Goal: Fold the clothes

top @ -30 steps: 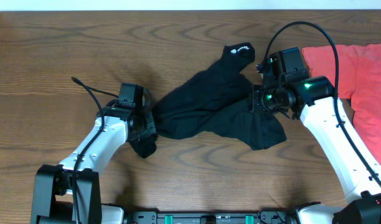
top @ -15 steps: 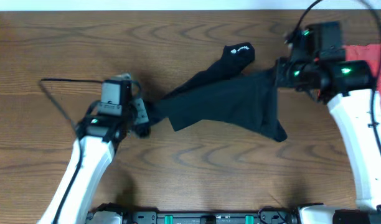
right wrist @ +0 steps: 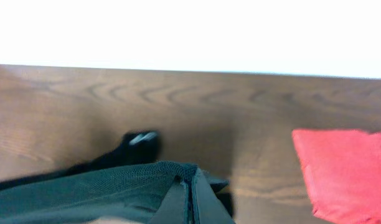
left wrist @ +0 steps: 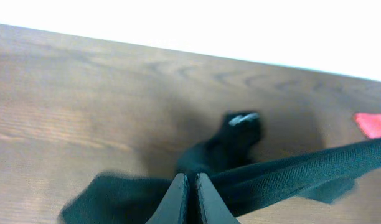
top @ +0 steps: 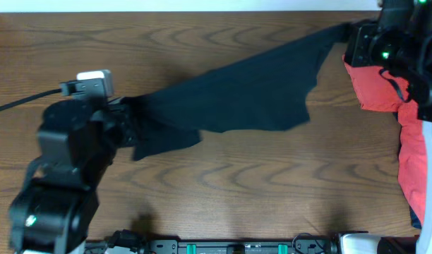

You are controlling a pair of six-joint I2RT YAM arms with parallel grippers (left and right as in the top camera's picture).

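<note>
The pinched end of the black garment in my left gripper goes outward next. It then comes down and gets released where bare tabletop by the white wall (top: pixel 158 29) (left wrist: pixel 172 73) lies outward and below.
The clothes (top: pixel 244 92), a black garment, hang stretched in a long band between both grippers above the wooden table (top: pixel 223 190). My left gripper (top: pixel 131 121) is shut on its left end, where a loose flap (top: pixel 163 141) droops. At the far right, my right gripper (top: pixel 349 34) is shut on the other end. In the left wrist view the shut fingers (left wrist: pixel 178 198) pinch taut black cloth (left wrist: pixel 302 171), and a black end with a white label (left wrist: pixel 240 121) hangs farther off. The right wrist view shows fingers (right wrist: pixel 206 202) clamped on a mesh edge (right wrist: pixel 84 193).
A red-orange T-shirt (top: pixel 408 148) lies at the table's right side, partly under the right arm, and shows again as a red shape (right wrist: pixel 346 168) in the right wrist view. The table's far edge meets a white wall (top: pixel 202 5).
Both arms have lifted and pulled apart, the left one leftward and the right one to the back right. The crumpled garment is now drawn out into a taut band.
</note>
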